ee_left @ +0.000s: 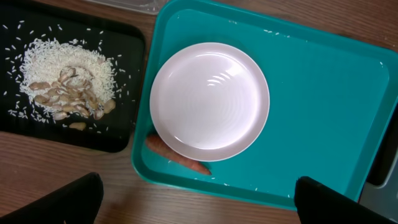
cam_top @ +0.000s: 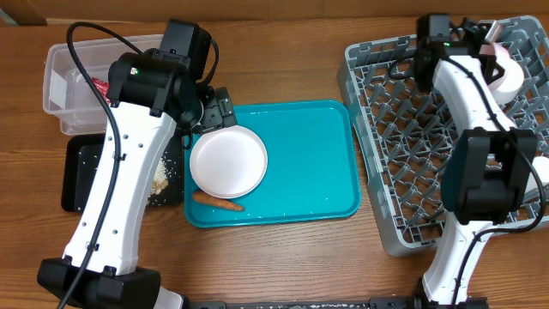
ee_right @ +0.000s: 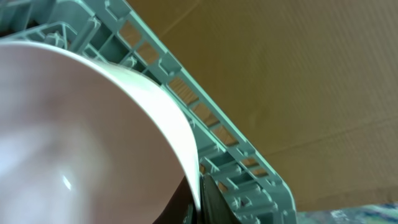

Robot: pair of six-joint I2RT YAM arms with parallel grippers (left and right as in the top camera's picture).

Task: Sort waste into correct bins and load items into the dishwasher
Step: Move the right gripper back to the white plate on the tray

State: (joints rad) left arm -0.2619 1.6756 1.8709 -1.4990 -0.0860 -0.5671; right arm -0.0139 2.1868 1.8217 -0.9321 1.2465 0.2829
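My right gripper will next bring the bowl [cam_top: 510, 73] down toward the rack wires below it, to its left in the overhead view, clear of the white cup, and let go of it.
A white round plate [cam_top: 228, 160] lies on the left part of the teal serving tray [cam_top: 317, 163], with a small orange carrot [cam_top: 219, 202] at its near edge. My left gripper [cam_top: 219, 112] hovers above them, open and empty. In the left wrist view the plate [ee_left: 209, 101] and the carrot [ee_left: 180, 158] lie ahead of the spread fingers [ee_left: 199, 205]. My right gripper [cam_top: 491, 53] is shut on the rim of a white bowl [cam_top: 510, 73] at the far right corner of the grey dish rack [cam_top: 403, 129]. The right wrist view shows the bowl [ee_right: 74, 124] pinched between the fingers [ee_right: 198, 196].
A shallow black tray [cam_top: 86, 172] left of the teal tray holds rice and beige scraps [ee_left: 65, 87]. The clear tub [cam_top: 69, 77] stands behind it with a red wrapper [cam_top: 101, 86] inside. Another white item [cam_top: 540, 172] sits at the rack's right edge.
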